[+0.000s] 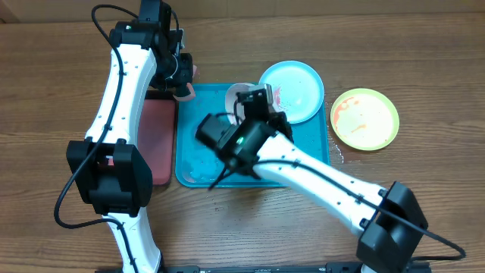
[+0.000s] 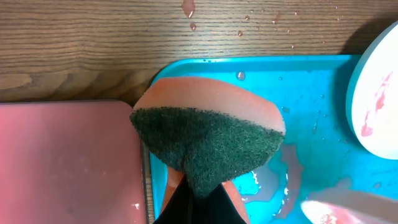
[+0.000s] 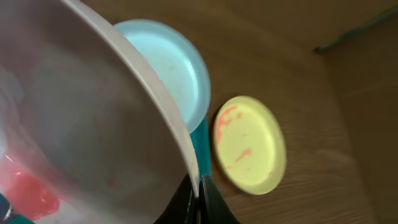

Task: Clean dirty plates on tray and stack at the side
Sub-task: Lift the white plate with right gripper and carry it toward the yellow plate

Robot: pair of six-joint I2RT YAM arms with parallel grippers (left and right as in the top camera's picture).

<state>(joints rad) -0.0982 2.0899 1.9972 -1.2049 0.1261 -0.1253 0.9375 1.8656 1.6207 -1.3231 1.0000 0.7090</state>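
Observation:
The right gripper carries the white plate (image 1: 238, 94) across and down onto the yellow-green plate (image 1: 365, 118) next, as this lies below the gripper, to its right in the overhead view.
My right gripper (image 1: 252, 105) (image 3: 199, 198) is shut on the rim of the white plate (image 1: 238, 94) (image 3: 93, 118) and holds it tilted over the turquoise tray (image 1: 303, 148); red sauce shows inside it. My left gripper (image 1: 180, 76) (image 2: 196, 196) is shut on an orange sponge with a green scouring face (image 2: 208, 140) (image 1: 186, 92), over the tray's far left corner (image 2: 311, 87). The white plate's smeared edge shows in the left wrist view (image 2: 379, 99). The light blue plate (image 1: 297, 89) (image 3: 171, 68) rests on the tray's far right corner. The yellow-green plate (image 1: 365, 118) (image 3: 249, 143) lies on the table to the right.
A dark red tray (image 1: 158, 133) (image 2: 68, 162) lies right against the turquoise tray's left side. Pinkish water is pooled on the tray floor (image 2: 280, 180), and drops lie on the wood beyond it (image 2: 188, 9). My right arm crosses the tray's front right.

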